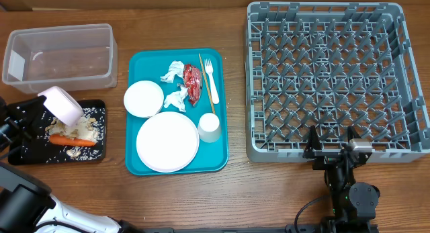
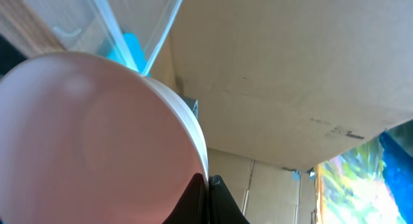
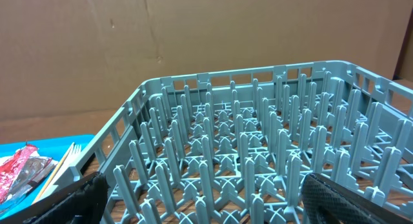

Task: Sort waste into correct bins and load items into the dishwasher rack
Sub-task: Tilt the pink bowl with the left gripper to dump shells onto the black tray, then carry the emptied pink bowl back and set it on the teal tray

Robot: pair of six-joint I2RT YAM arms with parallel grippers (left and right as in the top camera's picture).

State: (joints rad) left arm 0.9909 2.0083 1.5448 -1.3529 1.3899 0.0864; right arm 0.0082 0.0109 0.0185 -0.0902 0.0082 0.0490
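I should next move my left gripper to the right in the overhead view to the teal tray's bare far corner (image 1: 148, 66). There I should level the bowl, lower it and let it go.
My left gripper (image 1: 41, 105) is shut on the rim of a small pink bowl (image 1: 62, 104), held tilted above the black tray (image 1: 20, 156); the bowl fills the lower left of the left wrist view (image 2: 97, 140). An orange carrot (image 1: 64, 140) and pale food scraps (image 1: 84, 129) lie in the black tray. The clear tub (image 1: 60, 55) stands behind it. On the teal tray (image 1: 222, 112) are a white plate (image 1: 166, 141), a second bowl (image 1: 143, 98), a cup (image 1: 209, 127), napkins (image 1: 175, 72), a red wrapper (image 1: 193, 83), a fork (image 1: 211, 75) and a stick (image 1: 207, 78). My right gripper (image 1: 333, 147) is open at the grey rack's (image 1: 336, 78) front edge.
A cardboard wall stands behind the table in both wrist views. The rack (image 3: 258, 153) fills the right wrist view, with the teal tray's corner, wrapper (image 3: 22, 169) and fork at its left.
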